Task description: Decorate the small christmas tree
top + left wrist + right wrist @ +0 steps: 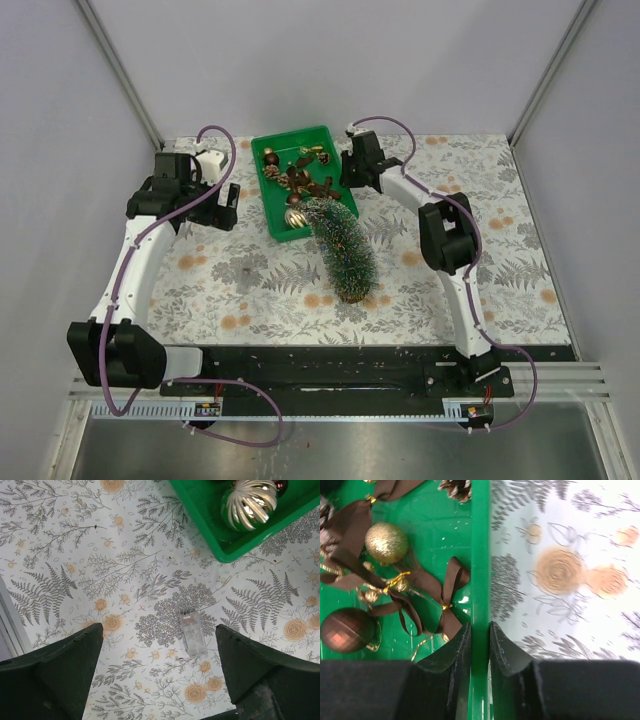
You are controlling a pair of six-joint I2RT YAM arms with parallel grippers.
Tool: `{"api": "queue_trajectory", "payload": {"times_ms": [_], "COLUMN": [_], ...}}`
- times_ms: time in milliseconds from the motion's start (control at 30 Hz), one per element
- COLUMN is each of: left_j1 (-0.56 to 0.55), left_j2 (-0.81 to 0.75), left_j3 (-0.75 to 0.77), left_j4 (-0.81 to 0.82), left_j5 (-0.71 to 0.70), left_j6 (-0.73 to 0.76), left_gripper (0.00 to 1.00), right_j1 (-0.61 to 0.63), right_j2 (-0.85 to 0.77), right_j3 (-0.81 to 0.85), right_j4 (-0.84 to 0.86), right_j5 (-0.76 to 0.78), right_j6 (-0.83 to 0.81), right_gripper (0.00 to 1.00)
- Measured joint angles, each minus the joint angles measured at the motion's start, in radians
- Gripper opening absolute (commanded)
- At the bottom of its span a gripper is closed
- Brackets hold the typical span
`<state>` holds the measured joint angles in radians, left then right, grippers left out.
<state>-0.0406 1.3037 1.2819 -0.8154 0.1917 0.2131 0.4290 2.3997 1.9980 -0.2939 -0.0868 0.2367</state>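
Note:
My right gripper slides the tray (274, 216) toward the right in the top view next and releases the tray's rim, as open tablecloth lies that way.
The small christmas tree (344, 250) lies on its side in the middle of the table. Its wooden base points toward me and its tip rests at the green tray (274, 216). My right gripper (480, 625) is shut on the right rim of the tray (480, 555), one finger inside and one outside. Inside the tray lie brown bows (447, 597), a gold glitter ball (386, 542), a brown ball (347, 630) and a pine cone (456, 487). My left gripper (159, 630) hangs open over the tablecloth left of the tray (215, 527), holding nothing.
A gold striped ball (249, 502) sits in the tray's near corner. A small clear plastic box (193, 632) lies on the cloth under my left gripper. The right arm (448, 235) reaches along the table's right side, close beside the tree.

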Motion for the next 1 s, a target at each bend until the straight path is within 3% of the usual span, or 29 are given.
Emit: {"api": "queue_trajectory", "payload": {"times_ms": [200,500,733,1000], "left_j1": [0.0,0.0,0.0,0.0], "left_j2": [-0.014,-0.046,-0.06,-0.077], "left_j3": [0.0,-0.011,-0.017,-0.026], "left_j4": [0.001,0.001,0.0,0.002], "left_j5": [0.001,0.014,0.022,0.04], "left_j6": [0.0,0.002,0.023,0.037], "left_gripper": [0.99,0.99,0.99,0.99], "right_j1": [-0.035,-0.158,-0.247,-0.312], "right_j2": [-0.111,-0.285,-0.468,-0.608], "right_j3": [-0.192,-0.467,-0.721,-0.855], "right_j4": [0.078,0.147,0.166,0.066], "right_j5": [0.113,0.304,0.396,0.466], "right_j6": [0.006,0.067,0.131,0.188], "right_gripper": [0.04,0.01,0.02,0.14]}}
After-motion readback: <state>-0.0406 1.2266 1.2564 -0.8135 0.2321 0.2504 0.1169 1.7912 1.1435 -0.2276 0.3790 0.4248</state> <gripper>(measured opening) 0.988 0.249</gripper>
